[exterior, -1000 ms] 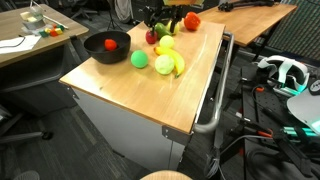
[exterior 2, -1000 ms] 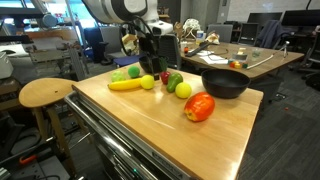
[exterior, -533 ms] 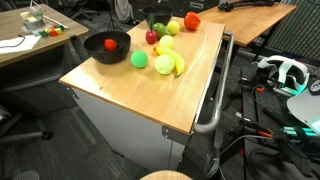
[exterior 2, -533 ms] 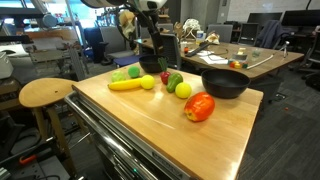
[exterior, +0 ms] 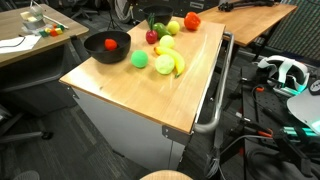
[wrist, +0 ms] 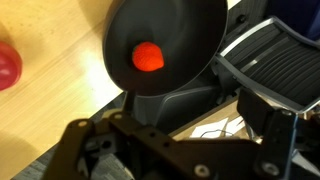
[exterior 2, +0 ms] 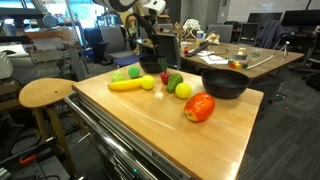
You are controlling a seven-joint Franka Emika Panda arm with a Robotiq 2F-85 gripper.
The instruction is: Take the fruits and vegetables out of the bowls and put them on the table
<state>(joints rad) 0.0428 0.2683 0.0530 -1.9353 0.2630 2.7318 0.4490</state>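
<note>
I need to lower my open gripper past the bowl's rim until its fingers are on both sides of the small red-orange fruit [wrist: 148, 56], then close, as it is alone in the black bowl.
A black bowl [exterior: 108, 46] [exterior 2: 225, 83] stands on the wooden table [exterior: 140, 95] with one small red-orange fruit [exterior: 108, 43] in it. The wrist view looks down into the bowl [wrist: 165, 40] at that fruit [wrist: 149, 56]. Loose on the table lie a banana [exterior 2: 125, 85], a lemon [exterior 2: 148, 82], a green apple [exterior 2: 183, 90], a radish [exterior: 152, 37], a green ball [exterior: 139, 60] and a red-orange pepper [exterior 2: 200, 106]. My gripper [wrist: 175, 138] [exterior 2: 148, 28] is open and empty, raised high and off to the side of the fruit pile.
A round wooden stool [exterior 2: 45, 93] stands beside the table. A second desk with cables [exterior 2: 235, 50] lies behind the bowl. A metal handle bar [exterior: 215, 95] runs along the table's side. A chair base shows in the wrist view [wrist: 265, 65].
My gripper has risen from the fruit cluster at the table's far end and is now high above it. The fruits and the bowl have not moved.
</note>
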